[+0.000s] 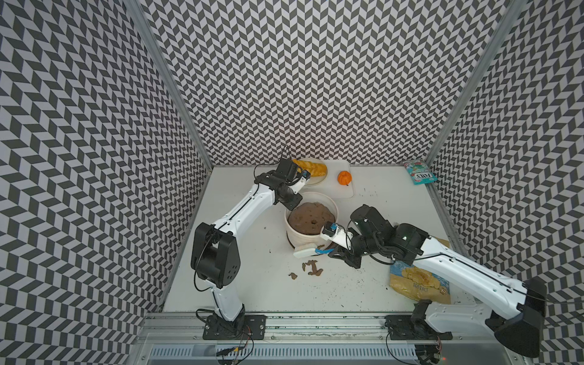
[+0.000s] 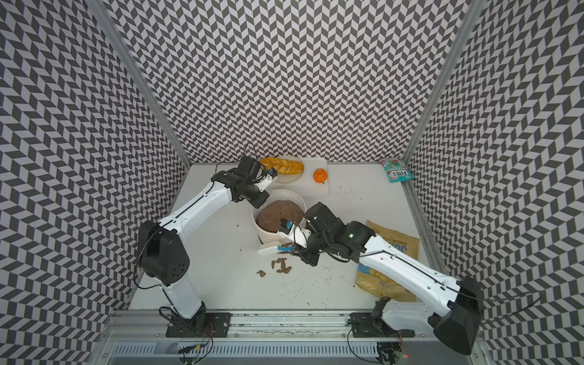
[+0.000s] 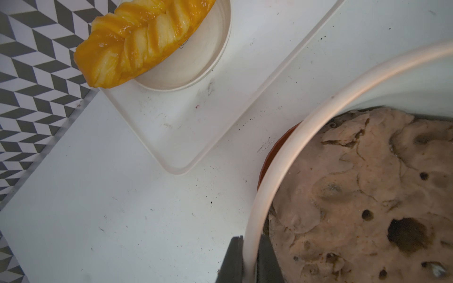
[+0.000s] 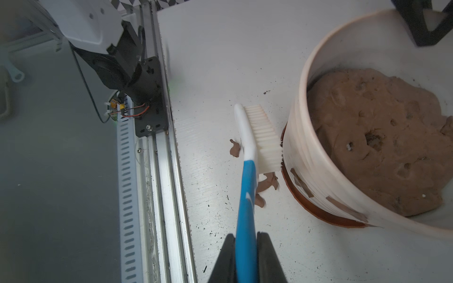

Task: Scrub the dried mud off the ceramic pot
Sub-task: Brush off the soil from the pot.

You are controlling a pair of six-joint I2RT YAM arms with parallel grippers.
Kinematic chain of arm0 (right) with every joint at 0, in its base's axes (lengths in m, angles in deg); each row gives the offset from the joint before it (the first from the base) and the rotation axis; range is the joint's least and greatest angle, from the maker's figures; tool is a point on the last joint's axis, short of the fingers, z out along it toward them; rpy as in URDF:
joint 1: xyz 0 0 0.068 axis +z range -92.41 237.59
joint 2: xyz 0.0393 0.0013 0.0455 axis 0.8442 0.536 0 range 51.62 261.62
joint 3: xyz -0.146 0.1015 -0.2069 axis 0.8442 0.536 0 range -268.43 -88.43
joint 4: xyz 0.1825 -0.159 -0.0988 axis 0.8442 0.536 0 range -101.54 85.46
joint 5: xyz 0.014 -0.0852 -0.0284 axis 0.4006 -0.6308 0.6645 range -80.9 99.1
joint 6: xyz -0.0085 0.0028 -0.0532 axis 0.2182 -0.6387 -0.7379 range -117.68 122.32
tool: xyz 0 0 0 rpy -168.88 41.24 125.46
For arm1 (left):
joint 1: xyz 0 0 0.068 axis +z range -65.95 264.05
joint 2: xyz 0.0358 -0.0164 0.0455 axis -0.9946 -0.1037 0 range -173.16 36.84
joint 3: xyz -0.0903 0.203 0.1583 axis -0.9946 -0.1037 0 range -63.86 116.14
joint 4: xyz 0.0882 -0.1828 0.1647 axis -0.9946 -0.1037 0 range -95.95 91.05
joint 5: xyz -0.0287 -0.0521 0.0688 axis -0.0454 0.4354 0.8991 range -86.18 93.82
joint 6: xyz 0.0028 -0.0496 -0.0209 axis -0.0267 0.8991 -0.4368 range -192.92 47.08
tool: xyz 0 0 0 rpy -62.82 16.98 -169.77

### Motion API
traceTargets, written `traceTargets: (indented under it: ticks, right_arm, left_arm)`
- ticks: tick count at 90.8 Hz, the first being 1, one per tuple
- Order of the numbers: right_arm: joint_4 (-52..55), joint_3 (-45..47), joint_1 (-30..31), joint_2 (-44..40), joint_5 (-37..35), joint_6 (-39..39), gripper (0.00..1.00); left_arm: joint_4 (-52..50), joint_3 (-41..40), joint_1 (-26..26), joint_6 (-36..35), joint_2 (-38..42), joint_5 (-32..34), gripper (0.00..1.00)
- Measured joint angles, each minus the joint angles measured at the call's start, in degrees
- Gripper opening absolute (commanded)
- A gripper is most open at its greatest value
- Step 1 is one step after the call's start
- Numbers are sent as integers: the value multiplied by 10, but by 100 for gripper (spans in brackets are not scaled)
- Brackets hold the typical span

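The left gripper swings toward the braided bread next, turning the pot by its rim [image 1: 304, 194] [image 3: 254, 219] before it lets go, because mud strips still cling beyond the brush's bristles.
The white smooth-walled ceramic pot [image 1: 301, 237] [image 2: 268, 235] stands mid-table on a terracotta saucer [image 4: 318, 213]. Brown strips of dried mud [image 4: 301, 183] cling to its lower wall in the right wrist view. More dried-mud flakes [image 1: 313, 267] [image 2: 281, 266] lie on the table in front. My left gripper [image 1: 290, 207] [image 3: 250, 247] is shut on the pot's rim [image 3: 269, 159], one finger inside and one outside. My right gripper [image 1: 331, 252] [image 4: 246, 239] is shut on the blue handle of a white-bristled brush [image 1: 306, 252] [image 2: 271, 248] [image 4: 248, 186]. The bristles hover just short of the pot's lower wall.
A brown soil mass [image 1: 311, 218] with a centre hole fills the pot. Behind it a white board [image 1: 343, 188] carries a plate [image 1: 316, 180] with braided bread [image 1: 311, 168] and a small orange pumpkin [image 1: 344, 178]. A candy bag [image 1: 420, 173] lies far right, a chips bag [image 1: 417, 282] under my right arm.
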Motion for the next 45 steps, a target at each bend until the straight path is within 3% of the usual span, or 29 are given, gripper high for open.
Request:
traceTargets:
  ticks: [28, 45]
  right_arm:
    - [-20, 2, 0, -14, 17, 0, 0]
    - [-19, 2, 0, 0, 18, -1, 0]
  left_arm:
    - [3, 17, 3, -57, -14, -34, 1]
    - [-3, 32, 3, -84, -26, -52, 8]
